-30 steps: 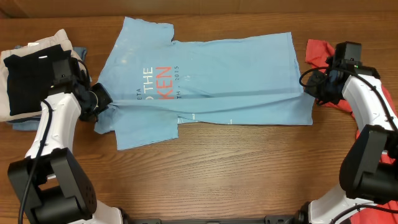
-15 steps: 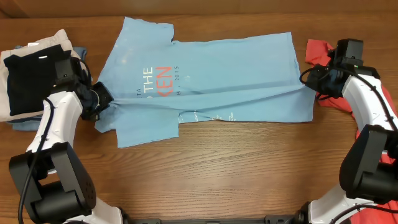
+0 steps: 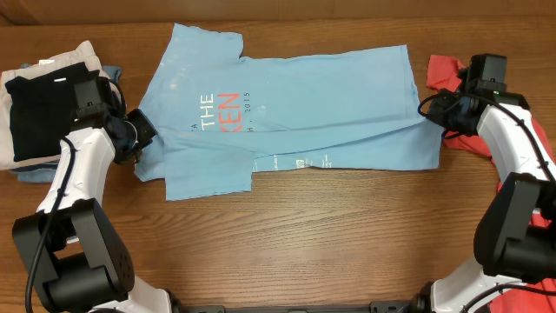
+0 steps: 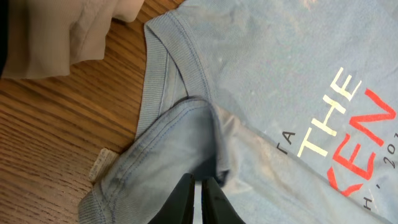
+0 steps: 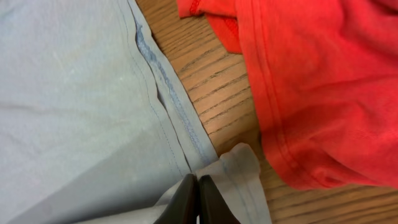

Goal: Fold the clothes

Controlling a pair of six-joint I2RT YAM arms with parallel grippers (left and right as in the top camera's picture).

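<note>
The robot's right gripper should next go down slightly and move from the shirt's hem toward the lettering [image 5: 175, 184], then let go of the hem corner there.
The sky-blue T-shirt [image 3: 287, 104] lies spread across the table, its white and red lettering [image 3: 217, 111] facing up and its near long edge folded up over itself. My left gripper [image 3: 142, 132] is shut on the shirt's collar edge [image 4: 186, 130] at the left. My right gripper [image 3: 432, 124] is shut on the shirt's hem corner [image 5: 239, 168] at the right. A coral-red garment [image 3: 447, 78] lies bunched by the right gripper and also shows in the right wrist view [image 5: 311, 87].
A stack of folded pieces, black [image 3: 39, 109] over beige [image 3: 74, 52], sits at the far left by the left arm; beige cloth also shows in the left wrist view [image 4: 68, 31]. Bare wood table [image 3: 295, 235] lies in front of the shirt.
Both grippers have drawn the shirt's near edge farther up over the shirt. The fold now covers more of the lettering, and the lower sleeve flap has flattened.
</note>
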